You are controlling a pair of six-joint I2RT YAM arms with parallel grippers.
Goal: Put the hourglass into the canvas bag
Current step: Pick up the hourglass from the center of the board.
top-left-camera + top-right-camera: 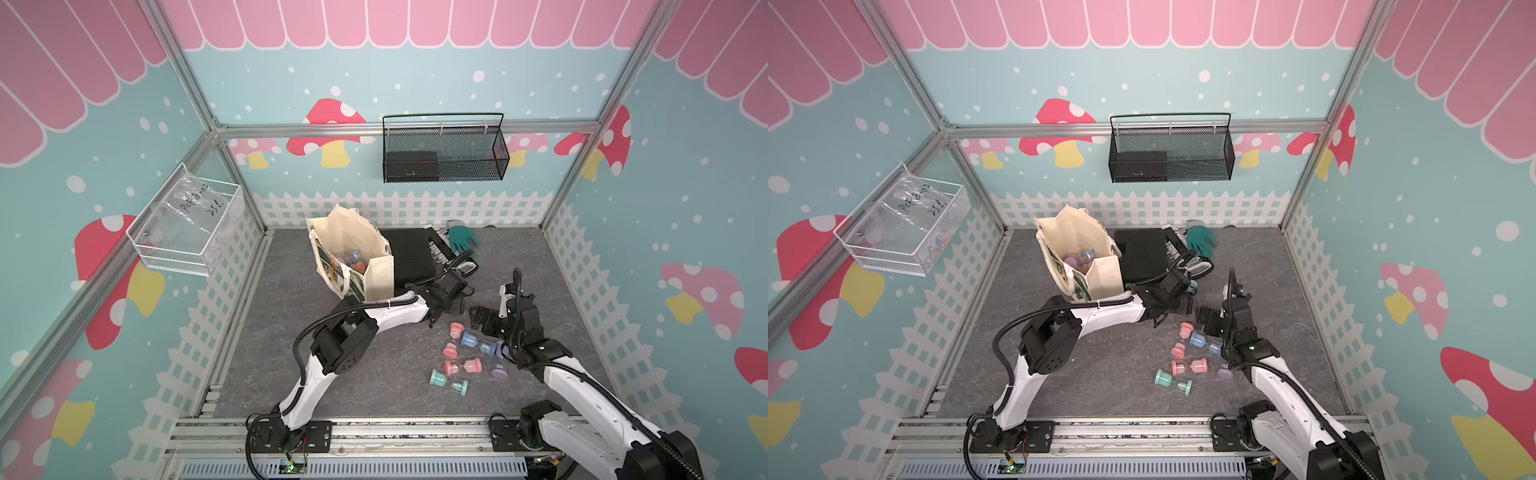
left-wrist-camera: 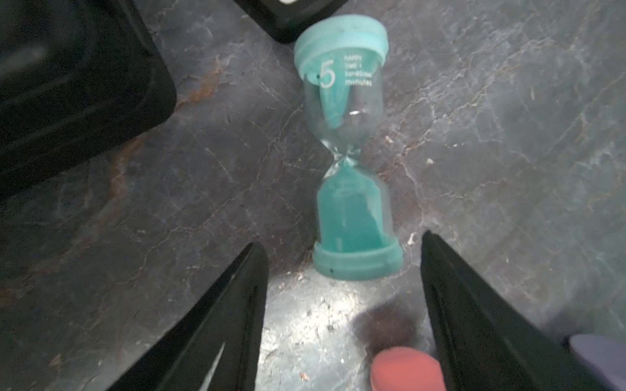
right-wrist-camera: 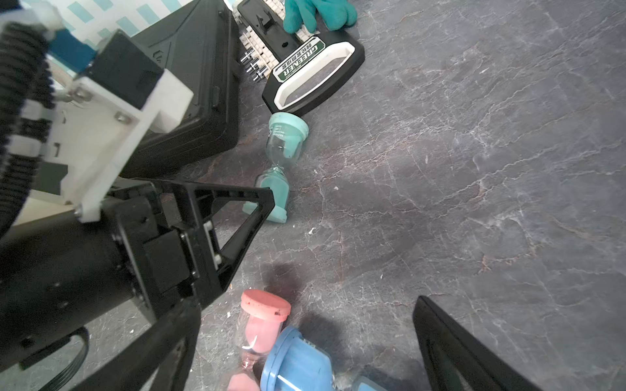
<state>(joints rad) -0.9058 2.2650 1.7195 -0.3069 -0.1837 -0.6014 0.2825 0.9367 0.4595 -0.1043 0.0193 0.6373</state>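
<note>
The teal hourglass's near bulb point(image 2: 353, 210) is below and outward, centred between my left gripper's open fingers. My left gripper will next lower them outward around the bulb and close.
A teal hourglass point(image 2: 349, 162) lies on the grey tabletop next to the black case, seen too in the right wrist view point(image 3: 283, 159) and as a sliver in a top view point(image 1: 1192, 286). My left gripper point(image 2: 342, 238) is open, its fingertips on either side of the hourglass's near cap with gaps both sides, touching nothing. The cream canvas bag point(image 1: 376, 276) stands open behind the left arm with several hourglasses point(image 1: 354, 258) inside. My right gripper point(image 3: 308, 304) is open and raised over a pink hourglass point(image 3: 262, 325) and a blue hourglass point(image 3: 294, 365).
Loose pink, blue, teal and purple hourglasses point(image 1: 463, 366) are scattered in front of the right arm. A flat black case point(image 1: 411, 257), a black-and-white tool point(image 3: 305, 71) and a green glove point(image 1: 463, 239) lie at the back. Wire baskets point(image 1: 444, 149) hang on the walls.
</note>
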